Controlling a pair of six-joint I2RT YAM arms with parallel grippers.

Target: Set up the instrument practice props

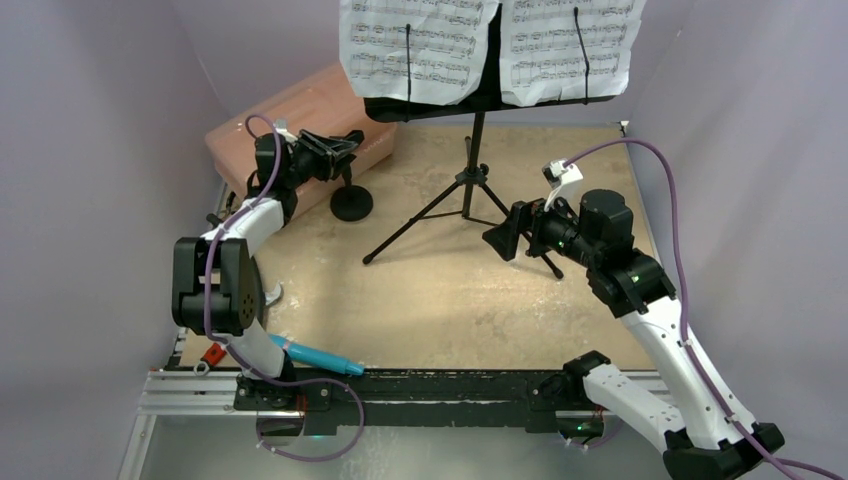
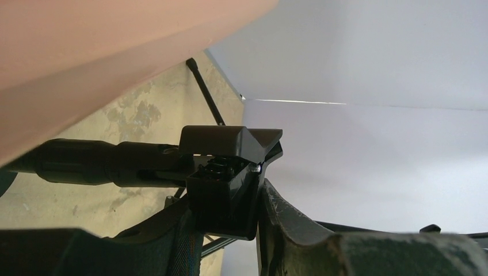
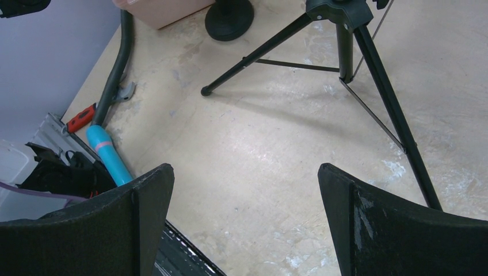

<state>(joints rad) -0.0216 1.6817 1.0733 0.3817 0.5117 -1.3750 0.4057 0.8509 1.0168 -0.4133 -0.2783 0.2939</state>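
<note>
The bare tabletop before the tripod point(image 1: 436, 280) lies to the right in the top view. My left gripper will next carry the mic stand back there and release it.
The black tripod music stand point(image 1: 470, 190) stands at the back middle of the table, with two white sheet-music pages point(image 1: 415, 45) point(image 1: 570, 45) on its desk. Left of it the small mic stand rests on its round base point(image 1: 351, 203). My left gripper point(image 1: 335, 150) is at the stand's top, in front of the pink box. In the left wrist view the fingers point(image 2: 299, 230) press on both sides of the stand's black clip point(image 2: 230, 167). The cyan-blue microphone point(image 1: 320, 355) lies at the near edge. My right gripper point(image 3: 244, 172) hovers open and holds nothing, close to the tripod's right leg point(image 3: 391, 103).
A pink translucent box point(image 1: 300, 110) lies at the back left behind the mic stand. A small red-handled tool point(image 1: 211, 353) sits at the table's near left corner. The tripod's legs spread across the middle of the table. Walls close in at both sides and the back.
</note>
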